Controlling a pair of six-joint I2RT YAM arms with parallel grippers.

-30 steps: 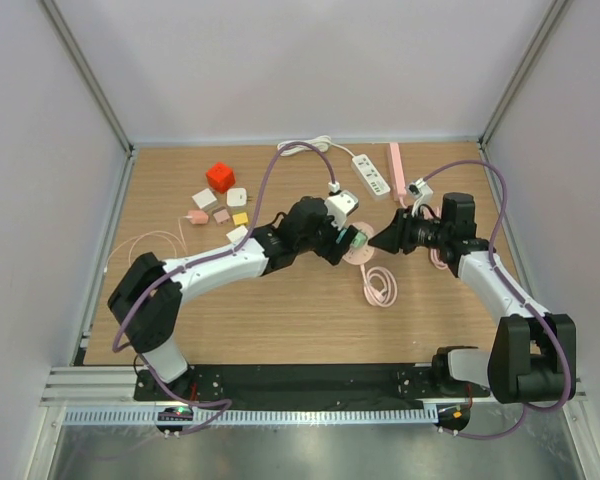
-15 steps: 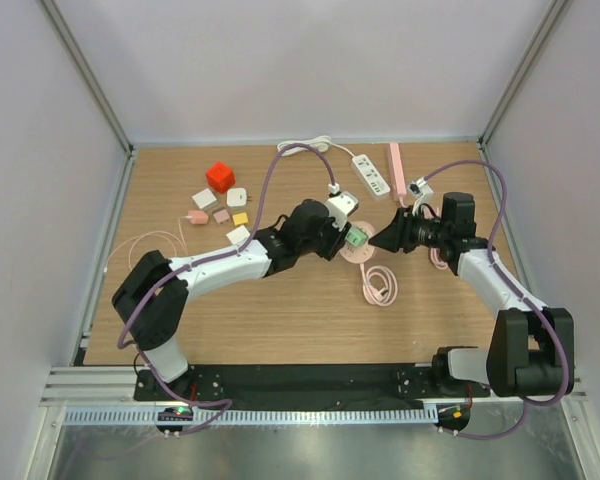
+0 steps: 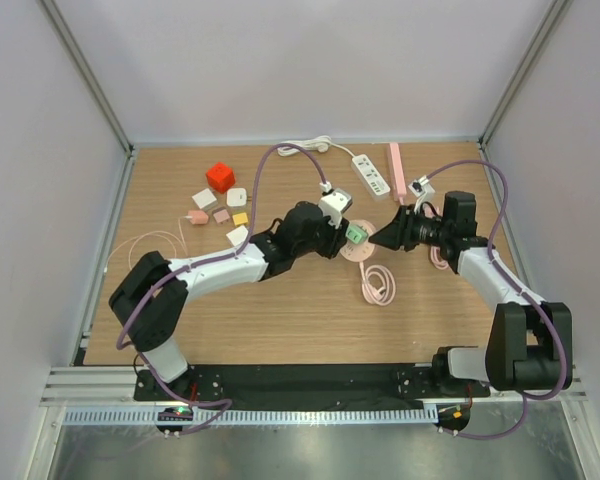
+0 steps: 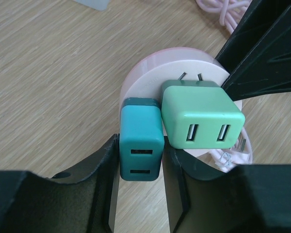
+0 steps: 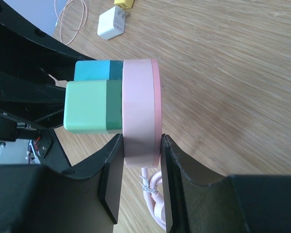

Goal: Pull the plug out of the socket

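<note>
The teal plug comes off next in my left gripper and goes down to the tabletop beside the adapters for release, since my right gripper holds the socket (image 3: 360, 252).
A round pink socket (image 3: 360, 252) sits mid-table, held on edge. A teal plug (image 4: 141, 145) and a light green plug (image 4: 201, 116) are in its face (image 4: 150, 77). My left gripper (image 4: 140, 162) is shut on the teal plug from both sides. Two empty slots show in the socket's face beside the green plug. My right gripper (image 5: 140, 150) is shut on the socket's rim (image 5: 140, 107), with the teal plug (image 5: 92, 70) and the green plug (image 5: 87, 107) on its left face. In the top view the left gripper (image 3: 345, 238) and the right gripper (image 3: 377, 240) meet over the socket.
The socket's coiled pink cable (image 3: 380, 285) lies just in front of it. A white power strip (image 3: 370, 173) and a pink strip (image 3: 396, 167) lie at the back. A red cube (image 3: 219, 177), several small adapters (image 3: 225, 208) and a thin pink cable (image 3: 145, 245) lie at the left.
My left wrist has shifted slightly back and left with the plugs. The right arm has barely moved. The left gripper has closed; the right grip is unchanged.
</note>
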